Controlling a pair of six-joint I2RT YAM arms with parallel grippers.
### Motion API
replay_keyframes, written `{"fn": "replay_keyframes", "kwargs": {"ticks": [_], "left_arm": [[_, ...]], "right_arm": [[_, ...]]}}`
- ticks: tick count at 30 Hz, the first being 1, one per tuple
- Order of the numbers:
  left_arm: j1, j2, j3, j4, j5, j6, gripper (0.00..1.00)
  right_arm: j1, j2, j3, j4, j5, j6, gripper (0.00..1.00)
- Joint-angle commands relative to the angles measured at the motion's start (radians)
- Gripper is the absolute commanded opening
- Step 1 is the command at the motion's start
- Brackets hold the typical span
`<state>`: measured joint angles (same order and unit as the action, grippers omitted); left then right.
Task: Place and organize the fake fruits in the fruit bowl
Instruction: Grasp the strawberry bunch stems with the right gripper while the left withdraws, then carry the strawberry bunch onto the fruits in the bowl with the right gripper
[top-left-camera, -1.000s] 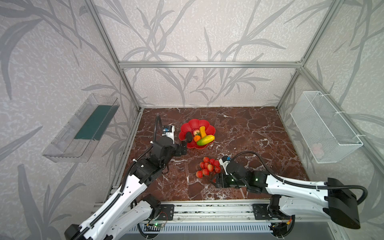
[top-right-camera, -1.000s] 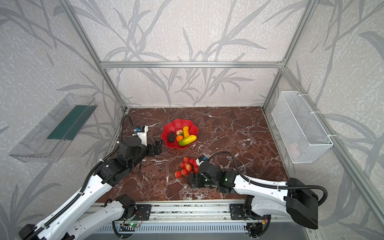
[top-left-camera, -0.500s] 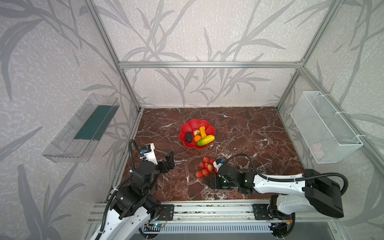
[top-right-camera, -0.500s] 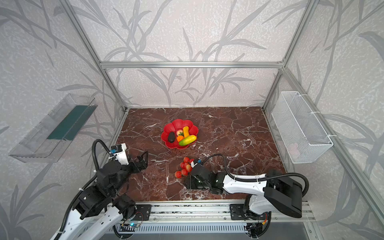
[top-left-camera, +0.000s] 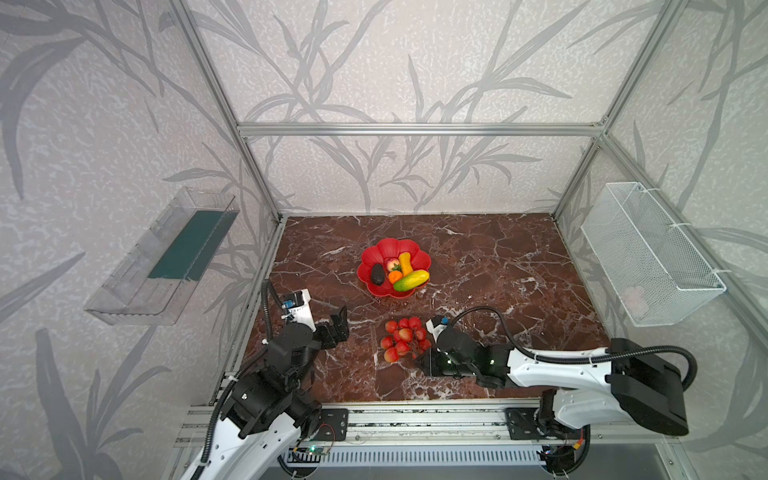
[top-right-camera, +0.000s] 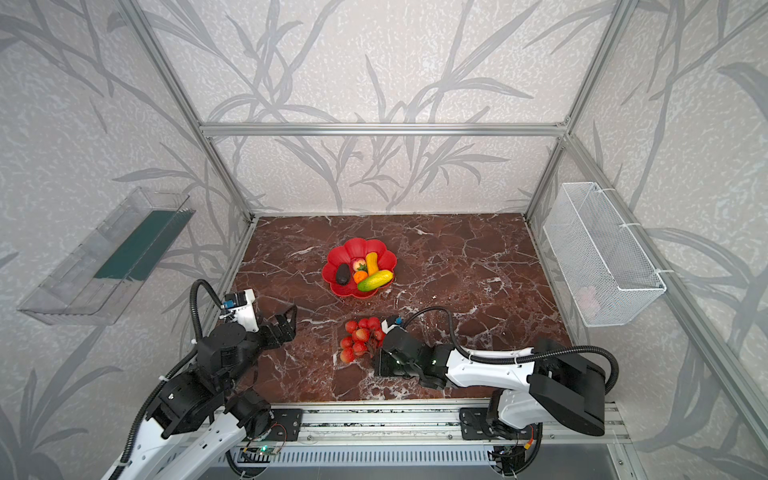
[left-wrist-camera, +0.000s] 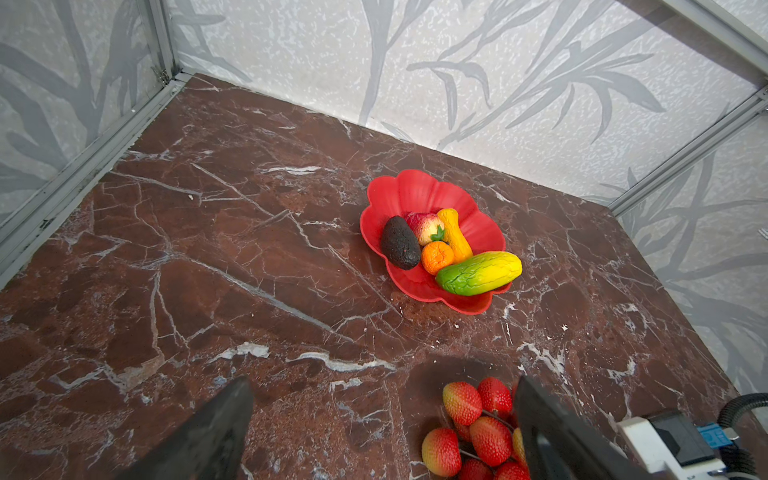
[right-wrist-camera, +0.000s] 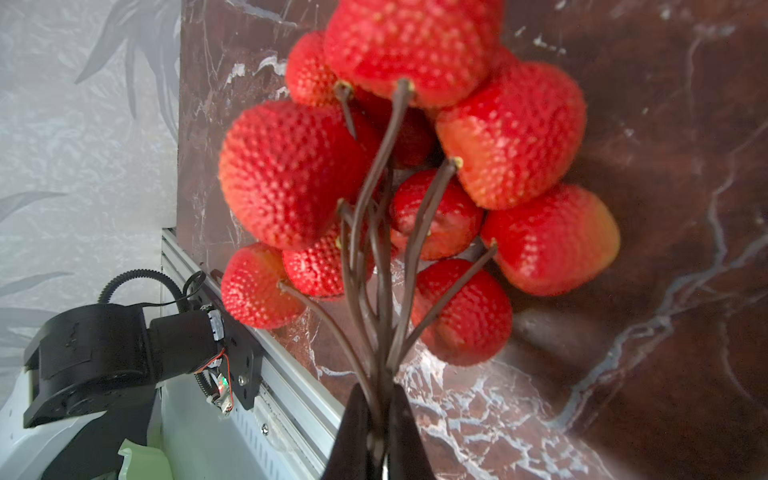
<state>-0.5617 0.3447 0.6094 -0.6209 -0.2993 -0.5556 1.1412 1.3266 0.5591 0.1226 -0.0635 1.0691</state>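
The right gripper should next rise, move outward and lower the berries onto the peach in the bowl to let go of the stems, because only this cluster is outside.
The red berry cluster (top-left-camera: 402, 338) (top-right-camera: 360, 338) lies on the marble floor in front of the fruit bowl (top-left-camera: 386, 248) (top-right-camera: 356, 247). My right gripper (top-left-camera: 422, 356) (right-wrist-camera: 380, 392) is shut on the cluster's brown stems (right-wrist-camera: 376, 291), low over the floor. The berries (right-wrist-camera: 415, 166) fan out beyond its fingers. In the bowl (left-wrist-camera: 415, 192) lie a dark avocado (left-wrist-camera: 400, 243), a peach (left-wrist-camera: 424, 226), a small orange (left-wrist-camera: 436, 257), a yellow-orange elongated fruit (left-wrist-camera: 455, 235) and a yellow-green mango (left-wrist-camera: 480, 272). My left gripper (top-left-camera: 338, 323) (left-wrist-camera: 382, 384) stands open and empty, left of the cluster (left-wrist-camera: 478, 428).
A white wire basket (top-left-camera: 648, 253) hangs on the right wall. A clear plastic tray (top-left-camera: 166, 257) hangs on the left wall. An aluminium rail (top-left-camera: 415, 415) runs along the front edge, close in front of my right arm. Frame posts stand at the corners.
My left arm has pulled back from beside the bowl to the front left. My right gripper has closed on the berry cluster's stems.
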Motion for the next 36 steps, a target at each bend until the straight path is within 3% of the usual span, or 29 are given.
{"fn": "replay_keyframes", "kwargs": {"ticks": [1, 4, 10, 15, 23, 30, 36], "left_arm": [[0.004, -0.012, -0.009, -0.003, 0.002, -0.020, 0.98], [0.004, -0.014, -0.013, -0.002, 0.003, -0.019, 0.98], [0.004, -0.038, -0.023, 0.012, 0.013, -0.017, 0.98], [0.004, -0.068, -0.030, 0.028, 0.044, 0.000, 0.98], [0.004, -0.075, -0.043, 0.049, 0.090, -0.014, 0.98], [0.004, -0.070, -0.053, 0.074, 0.092, -0.030, 0.98], [0.004, -0.071, -0.054, 0.069, 0.078, -0.030, 0.98]], "right_arm": [[0.005, -0.073, 0.086, -0.102, 0.059, -0.121, 0.00], [0.006, -0.097, 0.195, -0.234, 0.096, -0.236, 0.00], [-0.012, -0.086, 0.347, -0.282, 0.167, -0.422, 0.00], [-0.108, 0.005, 0.472, -0.263, 0.098, -0.525, 0.00], [-0.299, 0.252, 0.704, -0.248, -0.033, -0.658, 0.00], [-0.365, 0.516, 0.909, -0.276, -0.073, -0.737, 0.00], [-0.398, 0.658, 0.972, -0.278, -0.088, -0.732, 0.00]]}}
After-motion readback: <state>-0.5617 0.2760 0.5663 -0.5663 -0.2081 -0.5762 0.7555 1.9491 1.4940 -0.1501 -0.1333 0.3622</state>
